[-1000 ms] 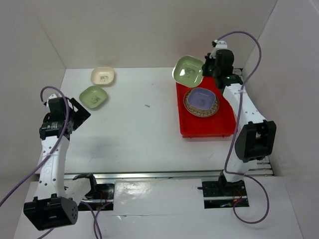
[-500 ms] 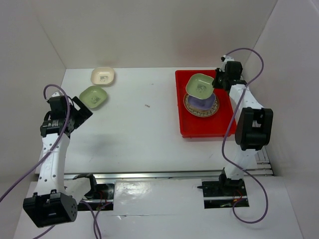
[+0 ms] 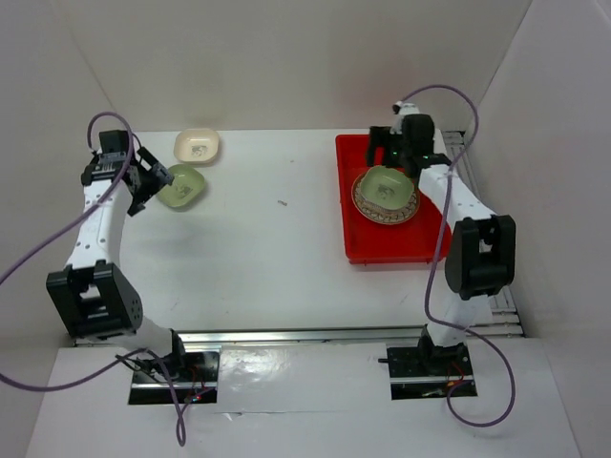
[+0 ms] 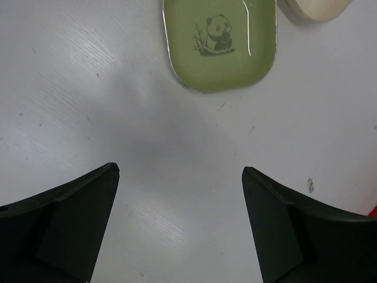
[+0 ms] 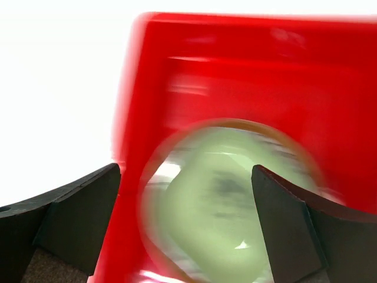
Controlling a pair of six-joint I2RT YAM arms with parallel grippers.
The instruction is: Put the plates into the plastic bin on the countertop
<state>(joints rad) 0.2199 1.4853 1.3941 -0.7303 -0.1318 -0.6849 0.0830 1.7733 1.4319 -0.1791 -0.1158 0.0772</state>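
Observation:
I need to lower my left gripper onto the near rim of the panda-marked green plate [image 3: 172, 203] and close it there, because that plate is still outside the red bin [image 3: 396, 243].
The red plastic bin [image 3: 396, 243] stands at the right of the white countertop [image 3: 267, 248]. In it, a green plate [image 3: 386, 184] rests over the round brown-rimmed plate [image 3: 365, 203]. My right gripper [image 3: 389, 153] hovers open just behind it, holding nothing. The right wrist view is blurred and shows the green plate [image 5: 227, 212] below the open gripper [image 5: 185, 171], inside the bin [image 5: 177, 53]. At far left lie a second green plate [image 3: 179, 186] and a cream plate [image 3: 198, 145]. My left gripper [image 3: 151, 186] is open beside that green plate [image 4: 221, 44], a little short of it, gripper [image 4: 179, 171] empty.
White walls close in the countertop at the back and on both sides. The cream plate [image 4: 315, 9] sits just past the panda-marked green one. A small dark speck [image 3: 283, 201] lies mid-table. The near end of the bin holds no plates.
My right gripper carried the green plate down onto the stack in the bin, opened and let it go. My left arm swung forward to the far-left green plate.

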